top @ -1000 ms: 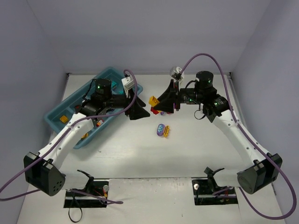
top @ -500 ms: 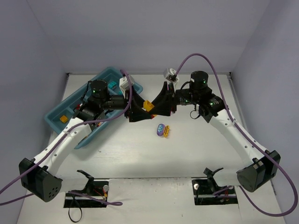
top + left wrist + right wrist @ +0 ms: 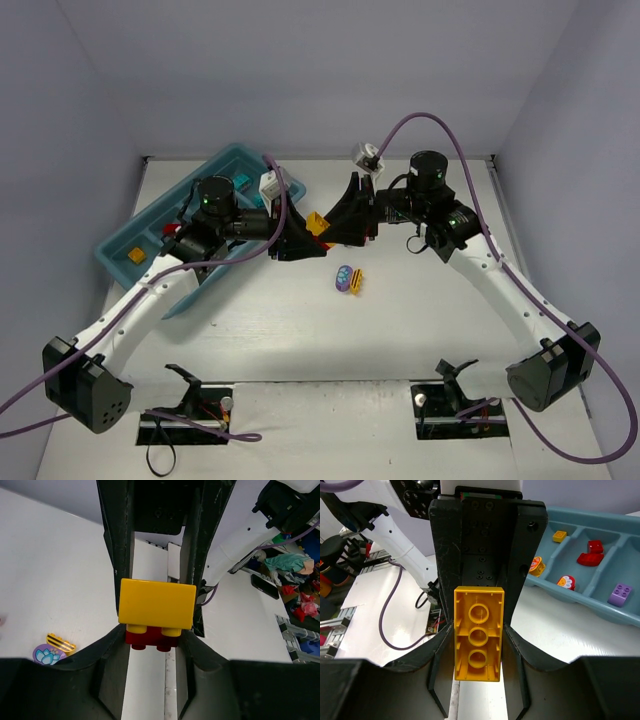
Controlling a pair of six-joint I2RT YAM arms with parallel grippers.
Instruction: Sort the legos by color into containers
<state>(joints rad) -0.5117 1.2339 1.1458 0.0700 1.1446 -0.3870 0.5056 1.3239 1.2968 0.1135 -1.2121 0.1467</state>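
Observation:
Next, my left gripper moves to the left in the top view, down over the red pieces already in one section of the teal tray, and releases.
Above the table's middle my two grippers meet tip to tip. My right gripper (image 3: pixel 336 222) (image 3: pixel 479 650) is shut on a long yellow brick (image 3: pixel 479 632) (image 3: pixel 317 222), whose hollow underside faces its camera. In the left wrist view a red brick (image 3: pixel 152 638) is stuck against the yellow brick (image 3: pixel 157 603), and my left gripper (image 3: pixel 152 645) (image 3: pixel 303 237) is shut on the red one. The teal tray (image 3: pixel 118 252) (image 3: pixel 580 612) lies at the back left. Its compartments hold a small yellow brick (image 3: pixel 559 536), a red brick (image 3: pixel 590 553) and a purple brick (image 3: pixel 620 594).
A purple round piece (image 3: pixel 344 278) (image 3: pixel 46 655) and a yellow striped piece (image 3: pixel 357 282) (image 3: pixel 60 642) lie on the table just in front of the grippers. An orange round piece (image 3: pixel 536 566) and a red flower piece (image 3: pixel 565 582) sit in the tray.
The two grippers came together from a gap apart. My left gripper then moved onto the red brick and its jaws shut on it. My right gripper kept its hold on the yellow brick.

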